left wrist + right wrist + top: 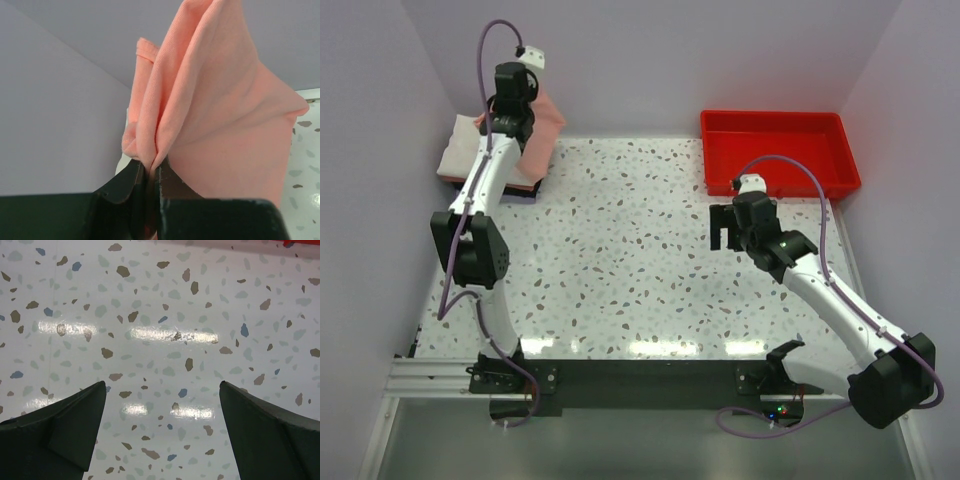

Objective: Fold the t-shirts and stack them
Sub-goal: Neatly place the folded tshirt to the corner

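Note:
The cream tee's uncovered part is down and to my left gripper's left in the top view, so it will go there next and release the pink shirt [220, 105].
My left gripper [510, 125] is at the far left corner, shut on the folded salmon-pink t-shirt [542, 130], which hangs over the stack of folded tees [462, 158]: a cream one on top, dark and lavender edges beneath. In the left wrist view the pink shirt [220, 105] bunches up from between my closed fingertips [151, 167]. My right gripper [728, 228] is open and empty above the bare table right of centre; its wrist view shows both fingers [75, 420] wide apart over speckled tabletop.
A red plastic tray [778, 150] stands at the far right, empty. The speckled white table [630, 250] is walled by lavender panels at left, back and right. The arm bases sit on a black rail at the near edge.

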Robot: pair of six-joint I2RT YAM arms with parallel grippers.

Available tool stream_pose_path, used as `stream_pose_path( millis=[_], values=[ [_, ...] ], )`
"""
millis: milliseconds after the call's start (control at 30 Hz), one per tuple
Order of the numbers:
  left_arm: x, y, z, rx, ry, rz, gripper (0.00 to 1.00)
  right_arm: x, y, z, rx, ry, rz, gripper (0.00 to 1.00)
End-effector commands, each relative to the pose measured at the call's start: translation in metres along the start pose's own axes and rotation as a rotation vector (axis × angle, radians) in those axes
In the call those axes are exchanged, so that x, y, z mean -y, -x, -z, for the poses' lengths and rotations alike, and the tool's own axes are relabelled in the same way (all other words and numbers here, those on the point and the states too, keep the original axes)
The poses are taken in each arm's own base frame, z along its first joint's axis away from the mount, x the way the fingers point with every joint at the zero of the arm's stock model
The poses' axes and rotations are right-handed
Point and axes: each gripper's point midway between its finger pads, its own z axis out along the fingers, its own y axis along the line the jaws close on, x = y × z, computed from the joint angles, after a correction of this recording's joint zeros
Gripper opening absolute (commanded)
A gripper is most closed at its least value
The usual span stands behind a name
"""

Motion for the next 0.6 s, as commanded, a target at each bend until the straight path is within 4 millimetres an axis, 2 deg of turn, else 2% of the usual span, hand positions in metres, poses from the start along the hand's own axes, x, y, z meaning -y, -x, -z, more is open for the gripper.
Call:
stream_pose_path(
  millis=[0,33,100,133,200,233,333,567],
  values=[
    [-0.028,-0.006,-0.021,0.033,0.044,0.102,0.00,0.007,0.009,0.000,0.040,-0.036,-0.010,0.99],
    [-0.034,-0.016,-0.027,0.020,0.053,0.108,0.00,0.007,0.009,0.000,0.040,-0.037,-0.010,0.99],
    [-0.023,-0.028,-0.038,0.004,0.024,0.120,0.00,0.007,0.009,0.000,0.042,-0.040,-0.011,0.99],
    [-0.038,-0.039,-0.046,-0.012,0.044,0.135,0.00,0.007,0.009,0.000,0.040,-0.039,-0.009,0.99],
    [-0.034,-0.057,-0.059,-0.041,0.027,0.160,0.00,0.008,0.010,0.001,0.039,-0.043,-0.010,0.99],
    [-0.041,-0.065,-0.064,-0.052,0.033,0.173,0.00,0.008,0.010,0.000,0.038,-0.044,-0.010,0.99],
    [-0.045,-0.089,-0.079,-0.087,0.033,0.208,0.00,0.008,0.010,0.000,0.036,-0.047,-0.010,0.99],
    [-0.063,-0.120,-0.092,-0.120,0.031,0.276,0.00,0.008,0.011,-0.001,0.029,-0.051,-0.012,0.99]
  ],
)
